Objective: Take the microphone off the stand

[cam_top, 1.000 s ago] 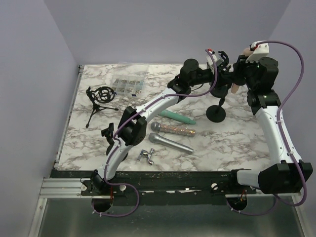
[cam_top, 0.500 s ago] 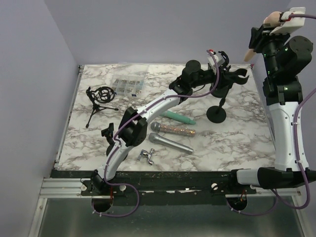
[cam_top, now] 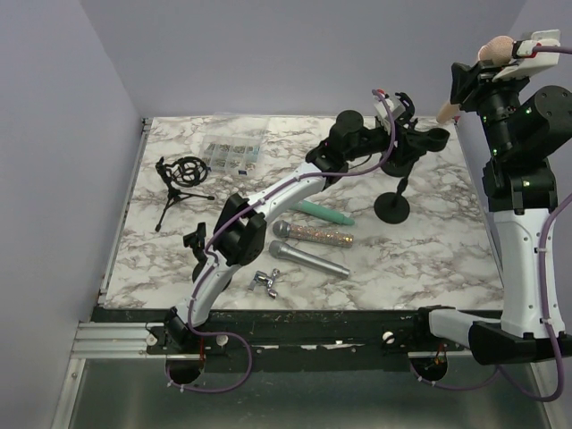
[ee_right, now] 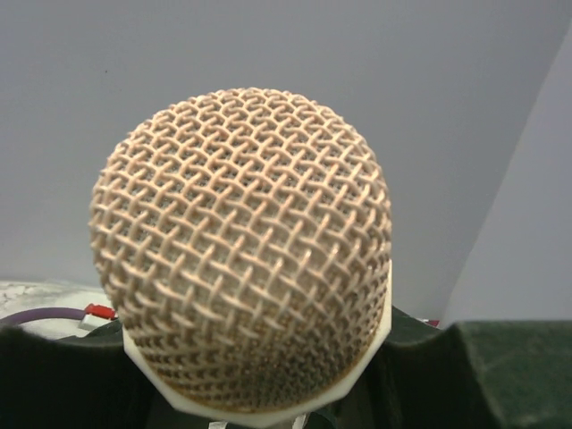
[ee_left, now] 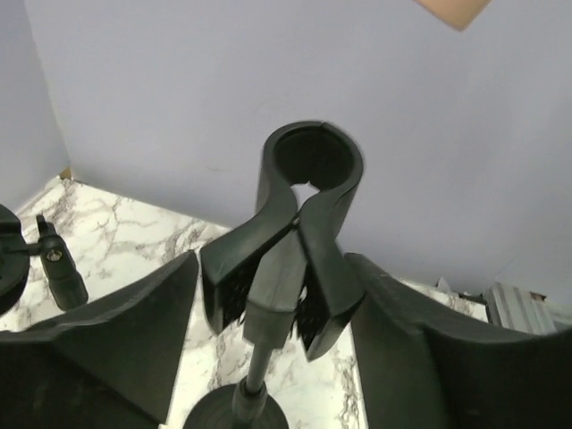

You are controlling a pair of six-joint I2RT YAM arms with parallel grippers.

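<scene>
Next, my right gripper lowers to the left in the top view to bare marble beyond the green microphone and releases the peach microphone there.
The black stand's round base rests on the marble table at the back right, and its clip tops the thin post. The clip's ring is empty. My left gripper straddles the clip's two handles and is open, with gaps beside its fingers. High at the right, my right gripper is shut on the peach microphone, held clear above the stand. Its mesh head fills the right wrist view, and its tail tip shows above the clip.
Three microphones lie mid-table: a green one, a glittery one and a silver one. A small tripod with a shock mount stands at the left, behind it a clear parts box. A metal fitting lies near the front edge.
The right arm has risen up and to the right, carrying the microphone out of the clip. The left gripper has opened off the clip's handles.
</scene>
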